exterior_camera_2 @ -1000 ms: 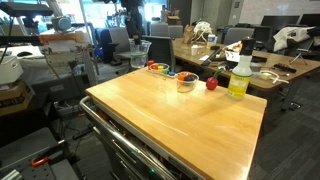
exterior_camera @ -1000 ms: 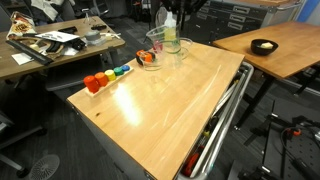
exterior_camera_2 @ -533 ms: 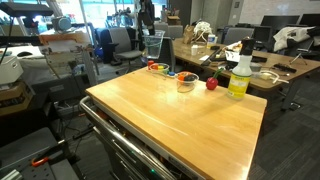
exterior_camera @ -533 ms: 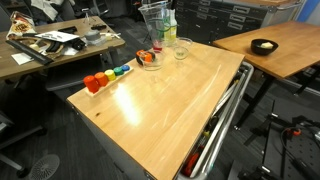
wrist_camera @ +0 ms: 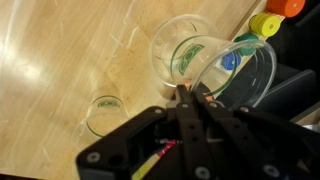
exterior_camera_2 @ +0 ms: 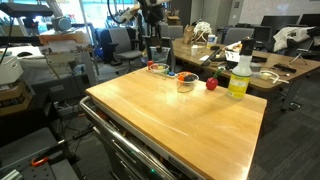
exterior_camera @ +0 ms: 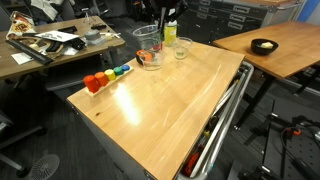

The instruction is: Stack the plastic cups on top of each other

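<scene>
The second cup is just below my gripper. My gripper will next lower the held cup into the second cup's opening and let go of the held cup's rim.
My gripper is shut on the rim of a clear plastic cup and holds it tilted in the air. In both exterior views the held cup hangs just above a second clear cup that stands on the wooden table near the far edge. In the wrist view this second cup lies right beneath the held one. A third clear cup stands upright a little apart.
A tall white bottle with a yellow-green label stands at the table's far edge. Small red, orange and blue blocks lie near a corner. A red toy radish sits beside the third cup. Other desks surround the table.
The gripper moved the held cup sideways away from the bottle and down over the second cup.
</scene>
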